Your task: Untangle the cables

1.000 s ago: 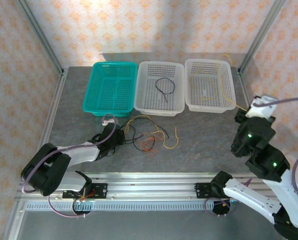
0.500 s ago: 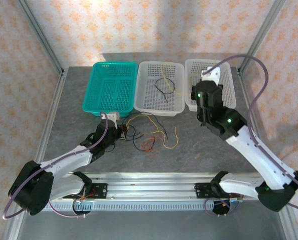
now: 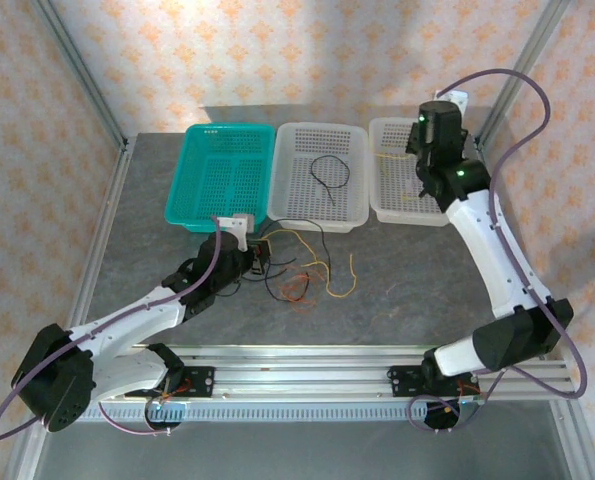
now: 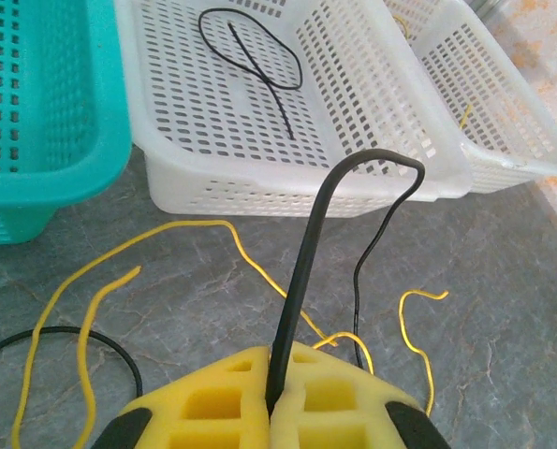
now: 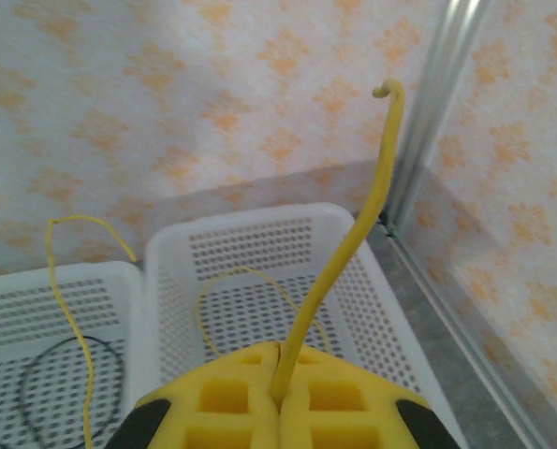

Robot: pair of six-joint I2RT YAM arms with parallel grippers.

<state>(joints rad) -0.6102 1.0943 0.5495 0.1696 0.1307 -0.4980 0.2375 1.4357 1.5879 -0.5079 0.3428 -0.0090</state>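
The white basket's bottom, where a yellow loop already lies, is below my right gripper. I will next tilt my right gripper downward, lower it inside and let go of the yellow cable.
The cables lie tangled on the grey table: black, yellow and orange-brown strands. My left gripper sits at the tangle's left edge, shut on a black cable that rises from the pads and bends over toward the table. Loose yellow strands lie around it. My right gripper hangs over the right white basket, shut on a yellow cable that stands up from its pads.
Three baskets stand in a row at the back: teal, middle white holding a black cable, and the right white basket holding a yellow loop. A metal frame post stands at the back right.
My right arm swung from the near right side up and back over the right white basket, carrying the yellow cable. My left gripper moved a little toward the baskets with the black cable.
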